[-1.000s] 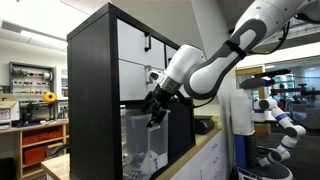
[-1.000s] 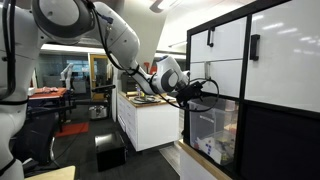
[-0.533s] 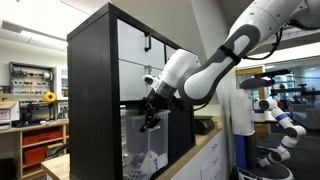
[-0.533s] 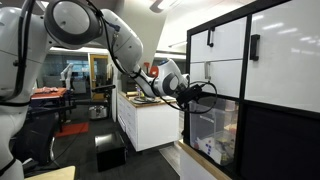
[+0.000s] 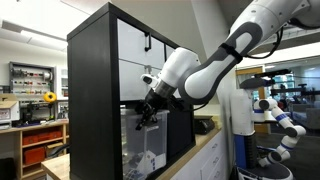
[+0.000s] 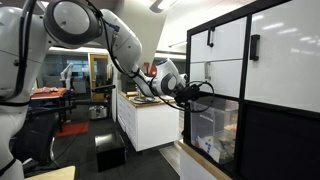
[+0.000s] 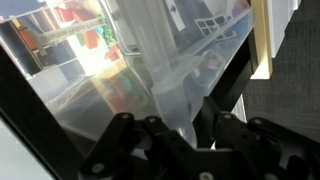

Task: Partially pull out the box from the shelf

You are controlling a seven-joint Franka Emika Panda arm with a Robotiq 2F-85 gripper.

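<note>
My gripper draws the box (image 6: 215, 132), still in its cubby, back into open space before the shelf next and releases the box's clear side.
The box (image 5: 141, 148) is a clear plastic bin sitting in a lower cubby of the tall black shelf (image 5: 92, 95). Both exterior views show it, with pale items inside the box (image 6: 215, 132) and the black shelf (image 6: 282, 140) framing it. My gripper (image 5: 143, 117) is at the box's top front rim, reaching in from the open side (image 6: 201, 96). In the wrist view the clear box (image 7: 130, 70) fills the frame, and my gripper (image 7: 190, 125) has its dark fingers (image 7: 168, 136) shut on the rim's edge.
White drawer fronts (image 5: 135, 45) with black handles fill the cubbies above the box. A white counter cabinet (image 6: 148, 118) stands behind the arm. A low wooden shelf with orange bins (image 5: 40, 148) sits in the background, and another white robot (image 5: 275, 118) stands far right, across the room from it.
The gripper shifted slightly down and in to the box's front rim, and its fingers went from open to shut on the rim.
</note>
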